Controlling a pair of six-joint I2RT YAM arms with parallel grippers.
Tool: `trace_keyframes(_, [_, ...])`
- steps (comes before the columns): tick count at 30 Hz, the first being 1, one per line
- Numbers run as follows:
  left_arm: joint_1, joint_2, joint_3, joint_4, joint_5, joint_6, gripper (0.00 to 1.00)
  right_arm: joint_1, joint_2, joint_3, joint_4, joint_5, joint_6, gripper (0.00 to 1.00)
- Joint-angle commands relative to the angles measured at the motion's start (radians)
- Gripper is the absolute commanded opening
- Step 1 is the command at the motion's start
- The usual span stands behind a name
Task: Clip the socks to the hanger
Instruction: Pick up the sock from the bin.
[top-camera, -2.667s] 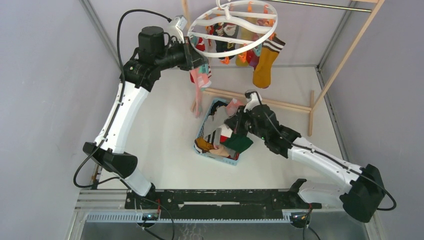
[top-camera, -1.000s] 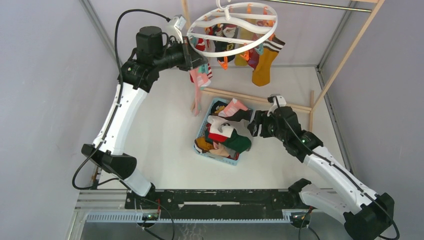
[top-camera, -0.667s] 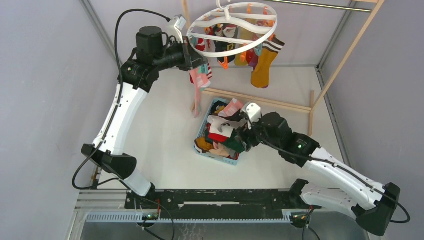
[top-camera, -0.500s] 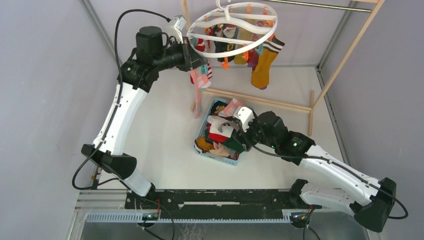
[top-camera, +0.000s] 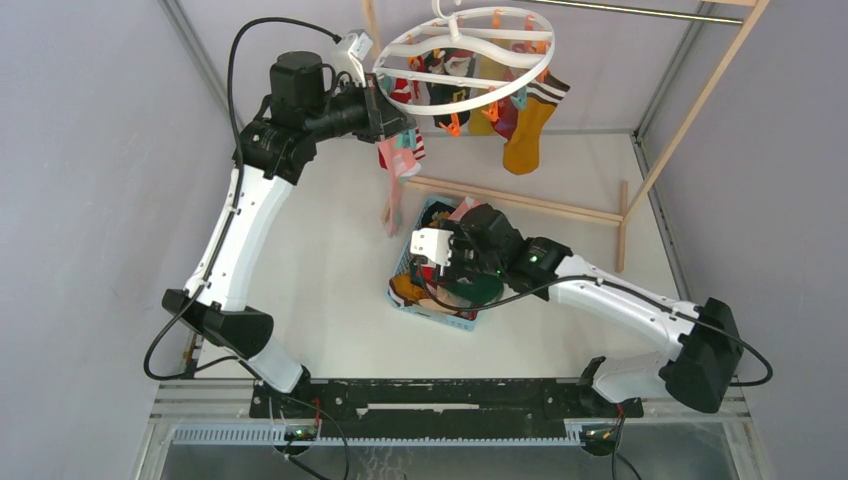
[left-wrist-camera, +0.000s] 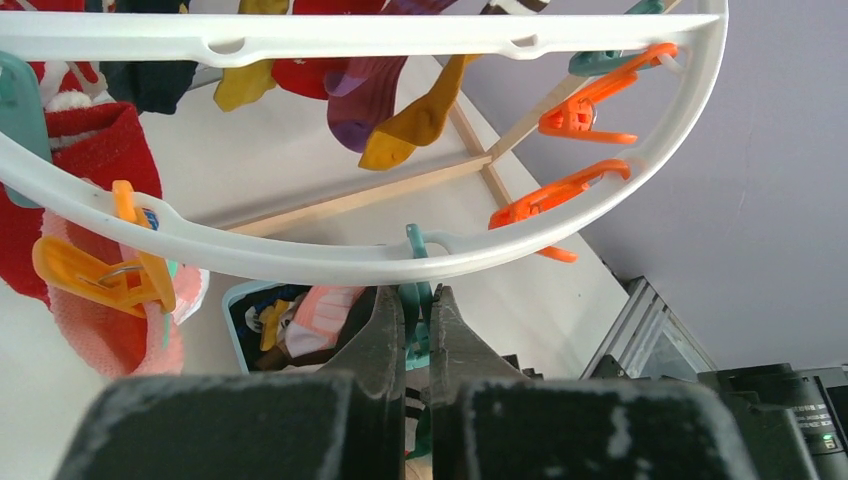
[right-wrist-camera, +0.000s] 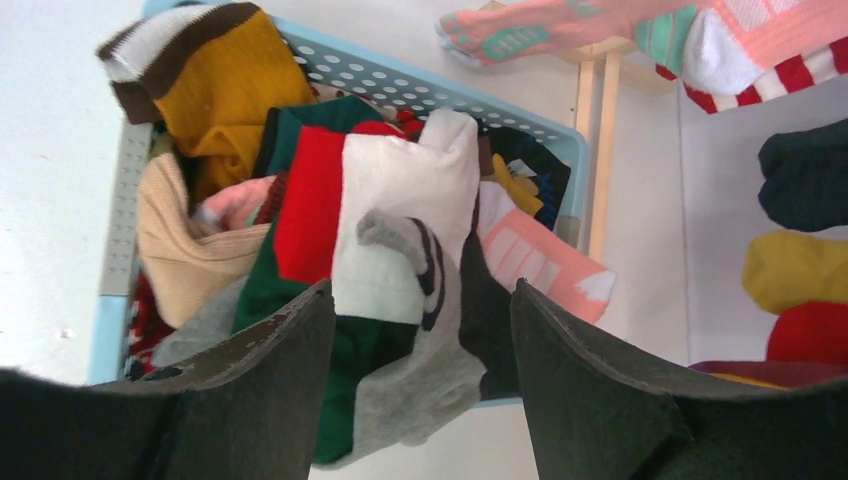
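Observation:
The robot's right gripper needs to go down toward the basket and bring its open fingers around the grey sock's black-striped end (right-wrist-camera: 426, 262), because that end lies uncovered on top of the white and red sock.
The white ring hanger (top-camera: 551, 50) hangs at the top with several socks clipped to it, among them a mustard striped one (top-camera: 525, 130) and a pink one (top-camera: 398, 165). My left gripper (top-camera: 396, 118) is at the ring's left rim (left-wrist-camera: 300, 262), shut on a teal clip (left-wrist-camera: 416, 300). More socks fill the light-blue basket (top-camera: 403, 262). My right gripper (right-wrist-camera: 420, 292) hovers open just over that pile. A white and red sock (right-wrist-camera: 400, 200) and a grey sock (right-wrist-camera: 430, 370) lie between its fingers, and it grips nothing.
A wooden frame (top-camera: 540, 205) stands behind the basket and carries a metal rod (top-camera: 640, 10). Orange clips (left-wrist-camera: 585, 110) hang free along the ring. Grey walls close in on both sides. A black rail (top-camera: 440, 395) runs along the near edge.
My right arm has swung left from beside the basket to directly over the sock pile, its jaws still open. The left arm and the hanger have stayed put.

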Motion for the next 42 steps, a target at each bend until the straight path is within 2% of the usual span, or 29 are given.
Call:
trace_keyframes(1, [0.0,-0.028,0.058,-0.016,0.036,0.023,0.03,0.011,0.054,0.086,-0.029,0.045,-0.12,0.7])
trace_keyframes(16, [0.0,-0.028,0.061,-0.03,0.027,0.037,0.03,0.034,0.236,0.191,-0.123,0.139,-0.229,0.56])
trace_keyframes(18, [0.0,-0.028,0.061,-0.032,0.025,0.037,0.03,0.035,0.251,0.204,-0.136,0.14,-0.232,0.49])
trace_keyframes(19, [0.0,-0.028,0.061,-0.032,0.025,0.039,0.03,0.034,0.257,0.214,-0.141,0.141,-0.233,0.42])
trace_keyframes(22, [0.0,-0.028,0.061,-0.033,0.024,0.039,0.03,0.033,0.259,0.223,-0.128,0.152,-0.22,0.07])
trace_keyframes(23, [0.0,-0.028,0.062,-0.034,0.023,0.039,0.03,0.032,0.249,0.222,-0.118,0.147,-0.211,0.0])
trace_keyframes(26, [0.0,-0.028,0.063,-0.035,0.023,0.039,0.03,0.017,0.204,0.223,-0.078,0.103,-0.147,0.0])
trace_keyframes(31, [0.0,-0.028,0.066,-0.035,0.027,0.037,0.03,-0.053,0.084,0.223,0.005,-0.107,0.073,0.0])
trace_keyframes(37, [0.0,-0.036,0.063,-0.037,0.034,0.04,0.03,-0.203,-0.045,0.207,0.178,-0.366,0.585,0.0])
trace_keyframes(39, [0.0,-0.036,0.063,-0.037,0.038,0.039,0.03,-0.263,-0.069,0.198,0.243,-0.494,0.755,0.0])
trace_keyframes(42, [0.0,-0.033,0.063,-0.037,0.049,0.035,0.02,-0.355,-0.093,0.118,0.471,-0.666,1.045,0.0])
